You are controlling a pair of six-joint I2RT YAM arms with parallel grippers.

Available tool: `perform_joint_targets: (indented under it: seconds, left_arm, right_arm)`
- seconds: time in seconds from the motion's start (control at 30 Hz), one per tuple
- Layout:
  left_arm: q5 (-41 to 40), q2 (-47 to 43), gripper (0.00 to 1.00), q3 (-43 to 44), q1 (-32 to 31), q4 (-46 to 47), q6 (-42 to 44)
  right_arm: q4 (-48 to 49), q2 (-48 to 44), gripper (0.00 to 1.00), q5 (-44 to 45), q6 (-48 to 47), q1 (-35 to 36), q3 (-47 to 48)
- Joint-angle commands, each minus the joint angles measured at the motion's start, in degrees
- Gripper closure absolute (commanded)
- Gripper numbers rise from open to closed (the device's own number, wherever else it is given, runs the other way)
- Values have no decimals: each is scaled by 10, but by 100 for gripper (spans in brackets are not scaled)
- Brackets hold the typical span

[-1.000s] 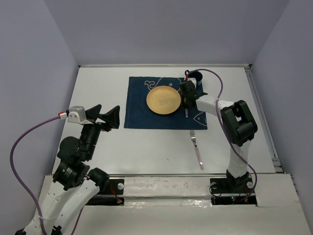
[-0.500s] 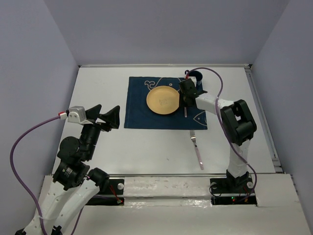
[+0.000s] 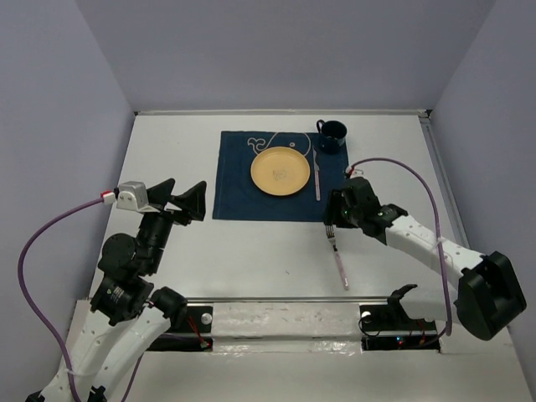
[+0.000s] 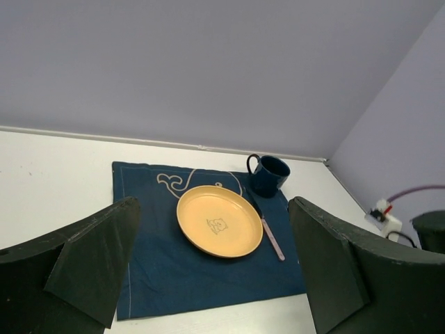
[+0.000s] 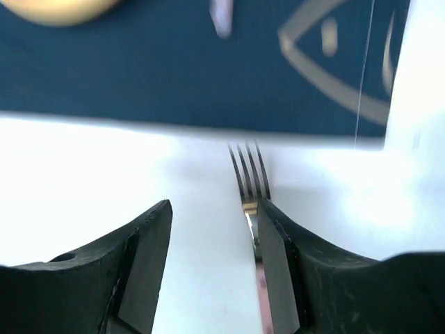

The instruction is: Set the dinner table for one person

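Observation:
Next, my right gripper draws back from the fork's teeth and goes down onto the fork's pink handle (image 3: 340, 266) (image 5: 264, 298), since the handle lies below it and nearer my base.
On the white dinner table (image 3: 176, 151) lies a navy whale placemat (image 3: 239, 197) with a yellow plate (image 3: 280, 172) on it. A pink-handled knife (image 3: 316, 176) lies just right of the plate, and a dark blue mug (image 3: 332, 136) stands at the mat's far right corner. A fork (image 3: 337, 255) with a pink handle lies on the bare table below the mat. My right gripper (image 3: 333, 221) hovers open over its tines (image 5: 249, 174); the fork runs along the inner face of the right finger (image 5: 274, 243), not gripped. My left gripper (image 3: 180, 201) is raised at the left, open and empty.
In the left wrist view the plate (image 4: 219, 219), mug (image 4: 268, 174) and knife (image 4: 271, 236) sit on the placemat (image 4: 153, 278) ahead of the fingers. Grey walls enclose the table; a raised rail (image 3: 444, 193) runs along its right edge.
My right gripper opened, left the knife lying beside the plate, and swung back toward the near side to above the fork's tines. The left arm has not moved.

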Motion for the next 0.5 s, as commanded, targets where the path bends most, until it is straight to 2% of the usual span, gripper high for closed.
perform_joint_targets:
  seconds: [0.0, 0.13, 0.33, 0.37, 0.4, 0.47]
  left_arm:
    - [15, 1, 1, 0, 4, 26, 2]
    - [12, -1, 1, -1, 4, 25, 3]
    - [10, -7, 1, -1, 4, 25, 2]
    - [11, -8, 1, -1, 4, 24, 3]
    - [12, -10, 1, -1, 4, 25, 1]
    - [13, -10, 1, -1, 3, 26, 2]
  right_arm:
    - [-87, -51, 40, -55, 91, 35, -81]
    - [-141, -49, 38, -39, 127, 64, -86]
    - [-179, 8, 40, 8, 144, 100, -78]
    - [-178, 15, 42, 11, 145, 106, -79]
    - [-177, 22, 52, 14, 146, 106, -78]
    - [-180, 39, 60, 27, 152, 123, -74]
